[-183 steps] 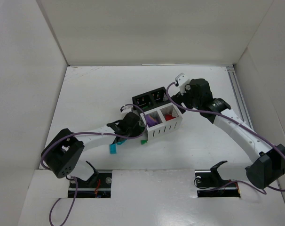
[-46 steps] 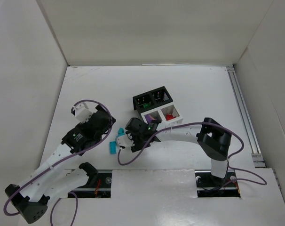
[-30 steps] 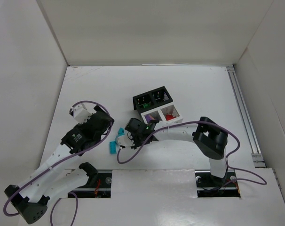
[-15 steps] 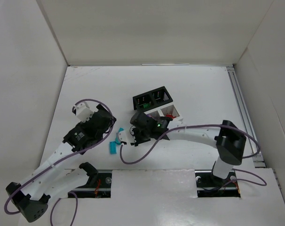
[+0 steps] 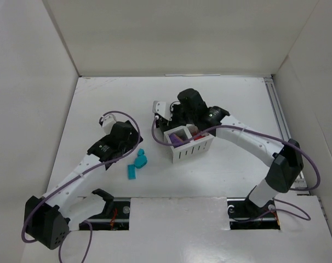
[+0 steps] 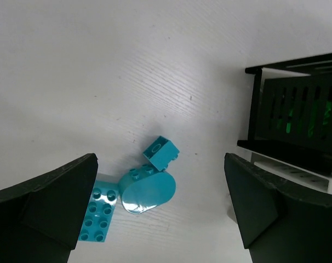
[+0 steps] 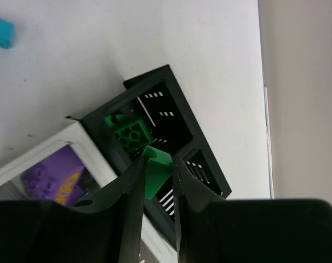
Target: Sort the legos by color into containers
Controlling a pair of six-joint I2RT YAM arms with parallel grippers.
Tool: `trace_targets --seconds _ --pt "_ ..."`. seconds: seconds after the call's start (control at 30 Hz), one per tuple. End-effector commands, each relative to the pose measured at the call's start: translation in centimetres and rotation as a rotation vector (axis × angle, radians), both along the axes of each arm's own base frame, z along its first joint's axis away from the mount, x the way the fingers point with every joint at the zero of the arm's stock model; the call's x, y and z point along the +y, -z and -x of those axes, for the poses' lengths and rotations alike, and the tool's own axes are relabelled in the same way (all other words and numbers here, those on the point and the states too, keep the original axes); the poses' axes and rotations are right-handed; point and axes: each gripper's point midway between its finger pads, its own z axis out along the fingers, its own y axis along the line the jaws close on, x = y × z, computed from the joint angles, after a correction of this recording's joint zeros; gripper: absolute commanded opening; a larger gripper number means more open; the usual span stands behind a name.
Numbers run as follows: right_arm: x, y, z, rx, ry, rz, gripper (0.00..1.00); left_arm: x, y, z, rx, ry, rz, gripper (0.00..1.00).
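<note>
The small teal brick is below my left gripper and to its right in the top view. My left gripper should move its open fingers down that way around the brick next.
My right gripper (image 7: 158, 160) is shut on a small green lego (image 7: 156, 171), held just above the black container (image 7: 199, 164). One cell of that container holds another green lego (image 7: 129, 131). Beside it the white container (image 5: 192, 149) holds a purple lego (image 7: 50, 175). In the top view the right gripper (image 5: 179, 118) covers most of the black container. Three teal legos lie on the table: a small brick (image 6: 160, 153), a rounded piece (image 6: 148, 189) and a flat plate (image 6: 99, 213). My left gripper (image 6: 166, 219) hangs open above them, touching none.
The black container's slotted side (image 6: 297, 118) stands close to the right of the teal pieces. White walls enclose the table (image 5: 100, 104) on the left, back and right. A metal rail (image 5: 278, 115) runs along the right edge.
The right gripper has risen from beside the teal legos and moved back over the black container with the green lego. The left gripper has shifted slightly toward the teal pieces.
</note>
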Motion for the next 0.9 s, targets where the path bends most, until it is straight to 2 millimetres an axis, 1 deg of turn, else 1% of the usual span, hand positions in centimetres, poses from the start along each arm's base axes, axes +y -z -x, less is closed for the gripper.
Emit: trace_targets --seconds 0.0,0.03,0.07,0.1,0.17,0.2,0.23,0.3,0.33,0.37,0.4,0.43,0.47,0.5,0.53,0.57,0.6,0.63,0.67,0.7,0.73,0.77,0.8,0.83,0.87 --pt "0.9 -1.6 -2.8 -0.018 0.03 -0.068 0.16 -2.1 -0.4 -1.4 -0.041 0.117 0.032 1.0" --pt "0.6 -1.6 -3.1 -0.018 0.039 -0.068 0.16 -2.2 0.0 -1.4 -0.029 0.117 0.026 1.0" --pt "1.3 -1.5 -3.5 -0.011 0.025 -0.073 0.16 -2.2 0.4 -1.4 -0.016 0.117 0.02 1.0" --pt "1.5 -0.9 -3.6 -0.002 0.026 -0.064 0.17 -2.2 0.8 -1.6 0.001 0.124 0.006 1.0" --pt "1.6 -1.0 -3.8 0.004 0.014 -0.077 0.19 -2.2 1.5 -1.6 0.024 0.124 -0.005 1.0" --pt "2.0 0.1 -3.9 0.024 0.007 -0.064 0.19 -2.2 1.8 -1.6 0.037 0.123 -0.011 1.0" --pt "2.2 -0.6 -4.1 0.01 0.006 -0.078 0.21 -2.3 2.4 -1.7 0.052 0.123 -0.018 1.0" --pt "2.2 0.8 -4.5 0.028 0.018 -0.051 0.33 -2.7 3.1 -1.9 0.07 0.14 -0.02 1.0" --pt "2.3 0.4 -4.6 0.022 0.017 -0.057 0.39 -3.0 3.6 -1.9 0.087 0.149 -0.017 1.0" --pt "2.1 1.0 -4.7 0.029 0.029 -0.039 0.47 -3.1 3.8 -2.1 0.088 0.149 -0.017 0.99" --pt "2.0 1.0 -4.9 0.031 0.044 -0.039 0.66 -3.0 4.2 -2.1 0.099 0.155 -0.028 0.99" --pt "1.9 0.4 -4.8 0.021 0.044 -0.049 0.73 -3.0 4.4 -2.1 0.108 0.155 -0.032 0.97" --pt "1.5 0.5 -4.7 0.018 0.057 -0.04 0.79 -3.3 4.6 -2.1 0.11 0.162 -0.024 0.95" --pt "1.5 -0.3 -4.7 0.011 0.065 -0.065 0.85 -3.1 5.3 -1.9 0.13 0.169 -0.039 0.94" --pt "1.0 -0.6 -4.4 -0.001 0.074 -0.069 0.88 -3.4 5.3 -1.8 0.13 0.178 -0.04 0.92" --pt "0.7 -0.8 -4.1 0.004 0.081 -0.079 0.88 -3.3 5.8 -1.7 0.137 0.178 -0.043 0.91" --pt "0.4 -1.2 -4.1 -0.011 0.091 -0.086 0.89 -3.4 5.7 -1.9 0.128 0.178 -0.039 0.89" --pt "0.0 -1.8 -3.6 -0.016 0.097 -0.105 0.89 -3.4 6.0 -1.9 0.138 0.178 -0.043 0.85" --pt "-0.3 -1.9 -3.2 -0.01 0.103 -0.112 0.89 -3.7 6.2 -1.7 0.136 0.187 -0.043 0.83" --pt "-1.1 -2.1 -3.1 -0.01 0.12 -0.129 0.89 -4.1 6.8 -1.4 0.155 0.207 -0.054 0.81" --pt "-1.1 -2.1 -3.1 -0.01 0.12 -0.129 0.89 -4.1 7.0 -1.3 0.157 0.205 -0.072 0.79" --pt "-1.7 -2.3 -2.6 -0.011 0.132 -0.134 0.91 -3.9 7.3 -1.3 0.164 0.199 -0.084 0.77" --pt "-2.4 -2.5 -2.8 -0.017 0.149 -0.133 0.91 -3.9 7.8 -1.4 0.176 0.199 -0.09 0.75" --pt "-2.6 -2.4 -2.4 -0.008 0.157 -0.141 0.91 -3.9 8.2 -1.3 0.188 0.199 -0.096 0.74" --pt "-3.3 -1.9 -2.3 0.0 0.166 -0.132 0.91 -3.8 8.6 -1.2 0.201 0.199 -0.101 0.72"
